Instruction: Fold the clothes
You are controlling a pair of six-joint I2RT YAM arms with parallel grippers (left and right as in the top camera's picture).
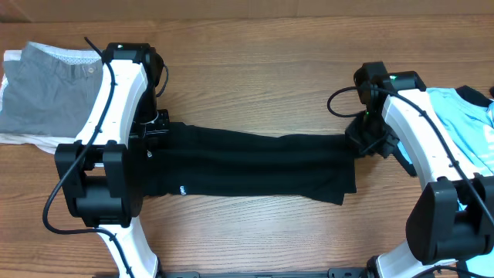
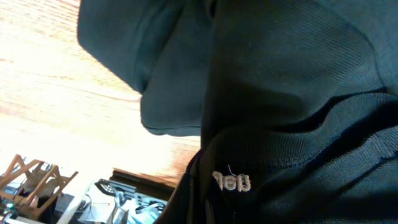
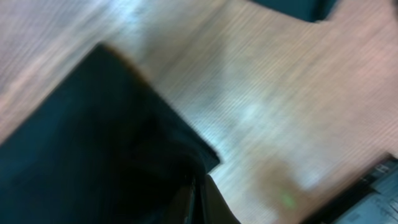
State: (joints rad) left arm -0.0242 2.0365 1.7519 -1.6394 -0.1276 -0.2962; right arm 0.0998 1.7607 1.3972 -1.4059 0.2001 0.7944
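Next, my left gripper lowers toward the table, draws the end of the black shirt [image 1: 247,162] toward the grey garment, and then opens.
The clothes in hand are a black shirt [image 1: 247,162], pulled into a long band across the middle of the wooden table [image 1: 255,69]. Its small white print [image 1: 182,189] shows near the front left edge. My left gripper [image 1: 152,130] is shut on the shirt's left end. My right gripper [image 1: 361,140] is shut on the right end. Black cloth [image 2: 292,93] fills the left wrist view, with the print [image 2: 232,182] close up, and it hides the jaws. In the blurred right wrist view the gripper [image 3: 200,199] pinches a corner of the black cloth [image 3: 93,137].
A grey garment [image 1: 46,93] lies on white cloth at the table's far left. A light blue, black-trimmed shirt [image 1: 463,123] lies at the far right, partly under my right arm. Bare wood runs along the back of the table.
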